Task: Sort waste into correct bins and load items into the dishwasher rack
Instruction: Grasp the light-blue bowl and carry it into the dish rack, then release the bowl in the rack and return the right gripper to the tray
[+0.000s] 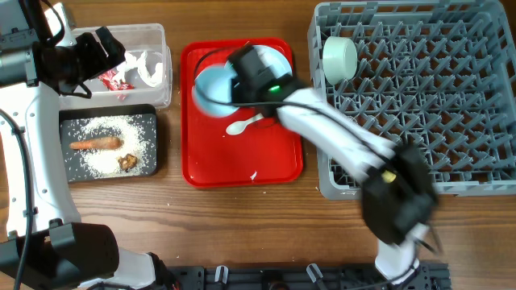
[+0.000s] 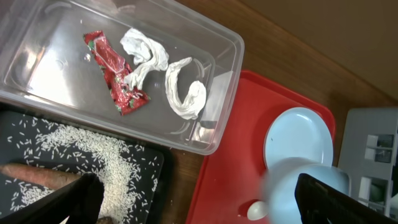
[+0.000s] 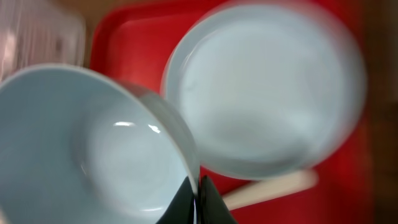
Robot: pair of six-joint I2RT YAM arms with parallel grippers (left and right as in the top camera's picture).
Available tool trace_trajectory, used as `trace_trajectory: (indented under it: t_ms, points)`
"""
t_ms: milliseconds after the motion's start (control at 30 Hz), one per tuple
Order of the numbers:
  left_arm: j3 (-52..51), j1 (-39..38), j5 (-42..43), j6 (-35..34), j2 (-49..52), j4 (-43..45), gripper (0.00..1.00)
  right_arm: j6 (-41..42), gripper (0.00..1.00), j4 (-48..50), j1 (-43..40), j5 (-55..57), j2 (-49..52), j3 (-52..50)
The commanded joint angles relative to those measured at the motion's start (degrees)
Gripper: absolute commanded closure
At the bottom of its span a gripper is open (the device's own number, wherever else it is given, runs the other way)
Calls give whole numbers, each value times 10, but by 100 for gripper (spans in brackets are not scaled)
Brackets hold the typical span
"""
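The pegs beside the pale green bowl are empty, so my right gripper needs to turn next and carry the pale blue bowl [image 1: 211,90] to the right in the overhead view, onto rack wires [image 1: 347,97] there.
My right gripper [image 3: 199,196] is shut on the rim of a pale blue bowl [image 3: 93,149], which tilts over the left part of the red serving tray [image 1: 242,165]. In the overhead view that bowl [image 1: 211,90] shows just left of the right wrist. Beside it on the tray lie a pale blue plate [image 3: 267,93] and a white spoon [image 1: 246,123]. My left gripper [image 2: 205,202] hangs open and holds nothing, above the clear tub [image 2: 37,37] and the black tray [image 1: 150,119]. A pale green cup [image 1: 339,59] lies in the grey dishwasher rack [image 1: 419,97].
The clear tub holds a red-and-white wrapper [image 2: 115,74] and crumpled white paper [image 2: 180,90]. On the black tray lie rice grains [image 1: 105,129], a carrot piece [image 1: 95,144] and a brown lump [image 1: 127,162]. The right arm reaches across the rack's near left corner.
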Motion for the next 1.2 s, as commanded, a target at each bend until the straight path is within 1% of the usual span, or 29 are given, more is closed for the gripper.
trace_trajectory:
  t_ms: [0, 33, 133, 200, 300, 433, 467, 533, 567, 600, 733, 933, 1000, 1167]
  points:
    - [3, 2, 1, -5, 3, 2, 0, -50, 96, -62, -28, 238, -136, 7]
    - [3, 2, 1, -5, 3, 2, 0, -50, 96, -92, -34, 296, -158, 7]
    - [3, 2, 1, -5, 3, 2, 0, -47, 96, -173, -48, 421, -184, 7]
    - [3, 2, 1, -5, 3, 2, 0, -46, 96, -229, -57, 479, -186, 7]
    - [3, 2, 1, -5, 3, 2, 0, -47, 96, -288, -71, 517, -177, 2]
    - [3, 2, 1, -5, 3, 2, 0, -49, 96, -325, -85, 543, -160, -5]
    - [3, 2, 1, -5, 3, 2, 0, -50, 96, -328, -86, 551, -158, -7]
    - [3, 2, 1, -5, 3, 2, 0, -91, 96, -330, -87, 569, -149, -13]
    - [3, 2, 1, -5, 3, 2, 0, -141, 96, -325, -87, 586, -141, -18]
    - [3, 2, 1, -5, 3, 2, 0, -156, 96, -324, -87, 590, -138, -19]
    - [3, 2, 1, -5, 3, 2, 0, -182, 96, -319, -87, 591, -116, -19]
    - [3, 2, 1, -5, 3, 2, 0, -329, 96, -303, -87, 620, -67, -19]
    - [3, 2, 1, -5, 3, 2, 0, -357, 96, -285, -87, 639, -51, -19]
    - [3, 2, 1, -5, 3, 2, 0, -419, 96, -249, -87, 638, -15, -19]
